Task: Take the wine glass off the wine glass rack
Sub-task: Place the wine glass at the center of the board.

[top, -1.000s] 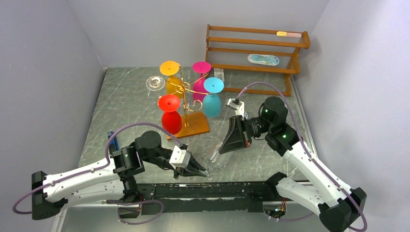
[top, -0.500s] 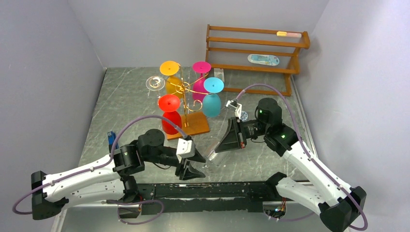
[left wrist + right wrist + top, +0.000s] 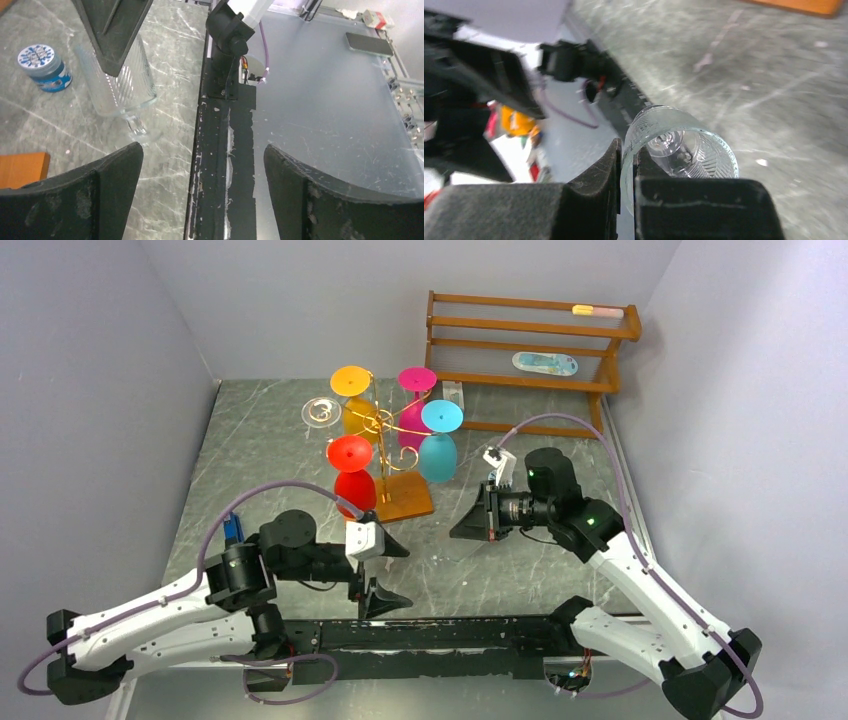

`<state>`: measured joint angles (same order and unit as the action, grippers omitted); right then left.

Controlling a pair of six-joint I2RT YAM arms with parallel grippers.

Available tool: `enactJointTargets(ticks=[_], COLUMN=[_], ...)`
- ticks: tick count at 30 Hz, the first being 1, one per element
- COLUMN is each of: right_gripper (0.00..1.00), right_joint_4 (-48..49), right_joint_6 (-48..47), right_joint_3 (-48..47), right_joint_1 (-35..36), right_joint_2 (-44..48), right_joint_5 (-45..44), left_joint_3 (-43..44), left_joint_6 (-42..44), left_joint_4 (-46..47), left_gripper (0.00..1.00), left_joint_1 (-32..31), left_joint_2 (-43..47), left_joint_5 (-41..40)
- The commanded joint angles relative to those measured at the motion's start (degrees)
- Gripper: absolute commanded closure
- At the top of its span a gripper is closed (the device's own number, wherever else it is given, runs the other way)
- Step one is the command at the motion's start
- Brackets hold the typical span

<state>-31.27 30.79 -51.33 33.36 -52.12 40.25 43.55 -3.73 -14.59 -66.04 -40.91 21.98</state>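
Observation:
The glass is still hanging tilted, so my right gripper should next move outward with its fingers pointing down. It should lower the glass's foot onto the marble (image 3: 463,502) between the orange-brown base and the jar.
A clear ribbed wine glass (image 3: 684,145) hangs from my right gripper, tilted just above the table. My right gripper (image 3: 626,150) is shut on its rim, one finger inside the bowl and one outside. The left wrist view shows the same glass (image 3: 120,80) under the right gripper's black fingers (image 3: 112,25), its foot low over the marble. My left gripper (image 3: 202,150) stands wide open and holds nothing; it is apart from the glass, above the table's near edge (image 3: 385,570). The gold wire rack (image 3: 385,430) on its orange-brown base (image 3: 405,502) carries orange, pink, teal, red and clear glasses.
A brown slatted shelf (image 3: 530,350) stands at the back right. A small blue-lidded jar (image 3: 42,67) sits on the marble near the held glass. A black rail (image 3: 450,635) runs along the near edge. A blue object (image 3: 235,530) lies by the left arm.
My left gripper has opened, let go of the clear glass and drawn back to the left. The right gripper has kept its hold and carried the glass down and away.

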Motion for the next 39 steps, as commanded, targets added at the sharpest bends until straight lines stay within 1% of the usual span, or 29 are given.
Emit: enactJointTargets(ticks=[1,2,4,6,8,12,15,19,26,31,32,36,39], right_gripper=[1.00,1.00,1.00,1.00,1.00,1.00,1.00,1.00,1.00,1.00,1.00,1.00,1.00], right_joint_4=[-6.17,-7.50,-8.56,-8.52,-6.36,-0.61,2.07,7.57,10.31,10.92,11.08,11.48,9.59], right_joint_6=[-1.90,-0.88,0.57,1.70,1.96,3.04,3.94,2.99,1.31,-0.29,-0.44,-1.96,-2.52], right_joint_3=[-1.41,-1.26,-0.62,0.36,1.45,2.63,2.65,2.12,-2.06,-4.82,-5.26,-6.12,-7.24], right_joint_1=[0.37,0.30,0.34,0.18,-0.20,-2.90,-4.62,-5.85,-5.94,-5.94,-5.94,-5.90,-6.02], right_joint_2=[1.29,1.08,0.45,-0.44,-1.57,-5.28,-8.27,-11.72,-21.46,-24.99,-25.45,-27.55,-28.95], right_joint_5=[-21.31,-27.41,-35.73,-41.88,-44.88,-44.68,-45.83,-42.67,-43.48,-51.80,-53.68,-62.22,-67.74], left_joint_3=[-0.13,-0.34,-0.35,-0.18,-0.13,-0.33,-1.01,-2.04,-2.34,-1.32,-1.03,0.64,1.63], left_joint_6=[-2.42,-3.07,-4.24,-5.81,-7.91,-10.89,-13.30,-15.86,-18.79,-20.19,-20.60,-21.27,-21.53], left_joint_4=[-3.06,-3.20,-3.67,-4.50,-5.01,-5.82,-5.12,-5.00,-5.91,-7.32,-7.83,-9.56,-10.46], left_gripper=[0.03,0.03,0.03,0.03,0.03,0.03,0.03,0.03,0.03,0.03,0.03,0.03,0.03], left_joint_1=[0.30,0.30,0.30,0.30,0.30,0.30,0.30,0.30,0.30,0.36,0.38,0.33,0.38], left_joint_2=[2.32,2.52,2.58,2.31,2.08,2.31,3.86,6.68,9.04,8.47,8.21,6.63,6.11], left_joint_5=[-4.90,-5.61,-6.38,-8.21,-11.12,-15.89,-17.73,-19.23,-21.51,-21.89,-23.49,-25.34,-27.04])
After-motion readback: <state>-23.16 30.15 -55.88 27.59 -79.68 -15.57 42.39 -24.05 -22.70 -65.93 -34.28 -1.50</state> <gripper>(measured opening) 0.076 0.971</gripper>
